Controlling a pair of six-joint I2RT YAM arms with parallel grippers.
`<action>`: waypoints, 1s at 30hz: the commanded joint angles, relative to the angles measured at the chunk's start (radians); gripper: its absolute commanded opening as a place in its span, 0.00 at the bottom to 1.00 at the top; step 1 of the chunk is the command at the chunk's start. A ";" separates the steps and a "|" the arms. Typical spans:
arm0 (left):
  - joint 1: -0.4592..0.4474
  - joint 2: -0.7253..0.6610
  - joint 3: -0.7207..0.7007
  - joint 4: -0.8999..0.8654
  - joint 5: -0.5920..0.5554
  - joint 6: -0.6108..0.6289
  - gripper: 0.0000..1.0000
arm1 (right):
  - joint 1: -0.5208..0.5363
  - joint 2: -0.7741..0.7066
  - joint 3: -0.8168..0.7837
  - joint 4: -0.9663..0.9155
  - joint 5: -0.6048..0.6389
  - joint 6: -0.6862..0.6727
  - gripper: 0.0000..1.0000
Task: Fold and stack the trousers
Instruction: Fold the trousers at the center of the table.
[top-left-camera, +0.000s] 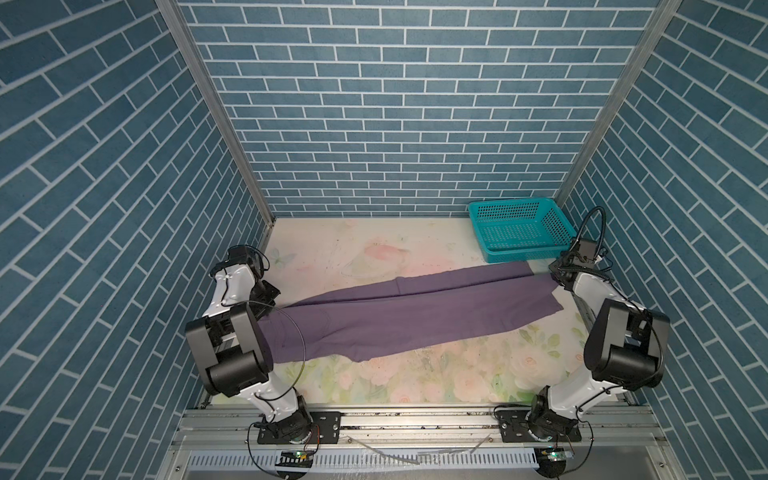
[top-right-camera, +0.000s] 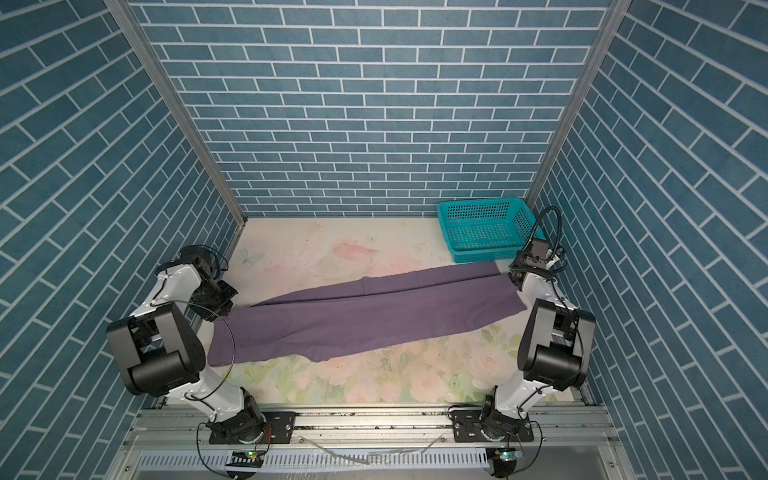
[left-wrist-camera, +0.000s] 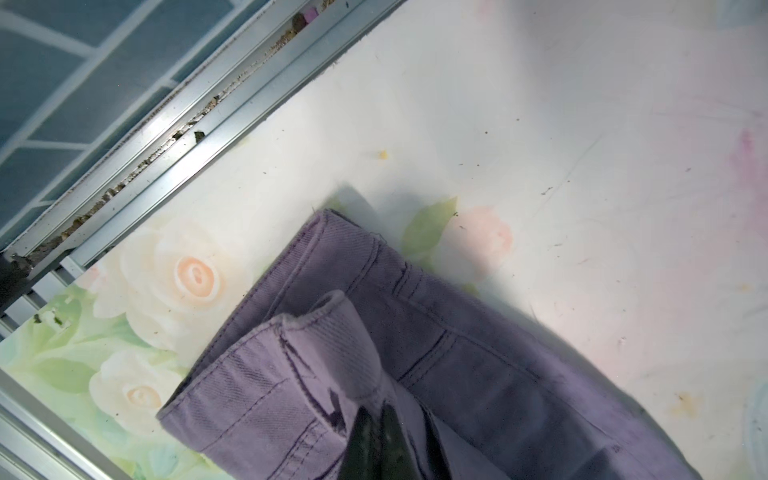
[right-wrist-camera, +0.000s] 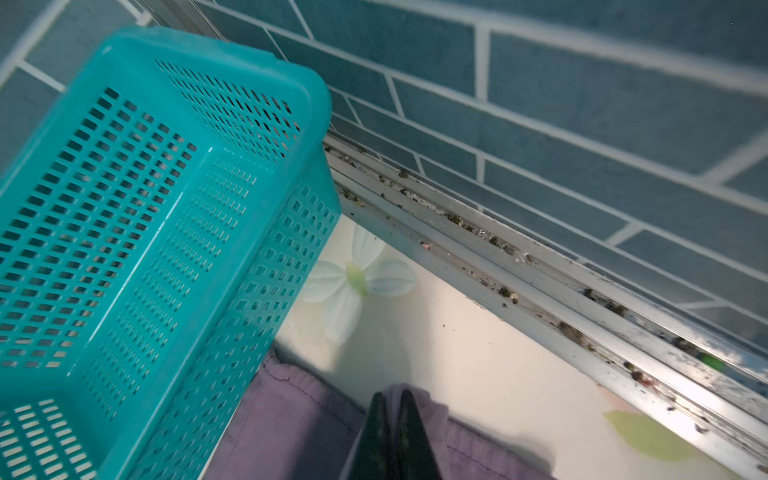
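I will next move my left gripper outward and down and let go of the waistband fold over the trousers' far waist corner (left-wrist-camera: 350, 246), because that uncovered corner is farther outward and lower than my gripper.
The purple trousers (top-left-camera: 415, 307) (top-right-camera: 374, 307) lie stretched across the flowered table, waist at the left and leg hems at the right. My left gripper (top-left-camera: 269, 296) (top-right-camera: 221, 296) is at the waist end. In the left wrist view it (left-wrist-camera: 380, 409) is shut on a lifted fold of the waistband (left-wrist-camera: 332, 332). My right gripper (top-left-camera: 558, 276) (top-right-camera: 517, 272) is at the far hem corner, beside the basket. In the right wrist view it (right-wrist-camera: 394, 397) is shut on a pinch of the hem (right-wrist-camera: 299, 428).
A teal mesh basket (top-left-camera: 505, 204) (top-right-camera: 478, 202) (right-wrist-camera: 199, 41) stands at the back right corner, its near wall touching the trouser leg. Blue brick walls enclose three sides, with metal rails (left-wrist-camera: 166, 137) (right-wrist-camera: 540, 266) along the table (top-left-camera: 415, 374) edges.
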 joint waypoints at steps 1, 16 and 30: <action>-0.005 0.050 0.039 0.030 -0.068 -0.024 0.00 | -0.003 0.072 0.075 0.098 -0.011 -0.011 0.00; -0.044 0.288 0.140 0.043 -0.111 -0.042 0.22 | 0.007 0.319 0.190 0.188 -0.161 -0.003 0.19; -0.114 0.160 0.244 -0.037 -0.150 -0.034 0.65 | 0.008 0.202 0.241 -0.057 -0.172 -0.058 0.51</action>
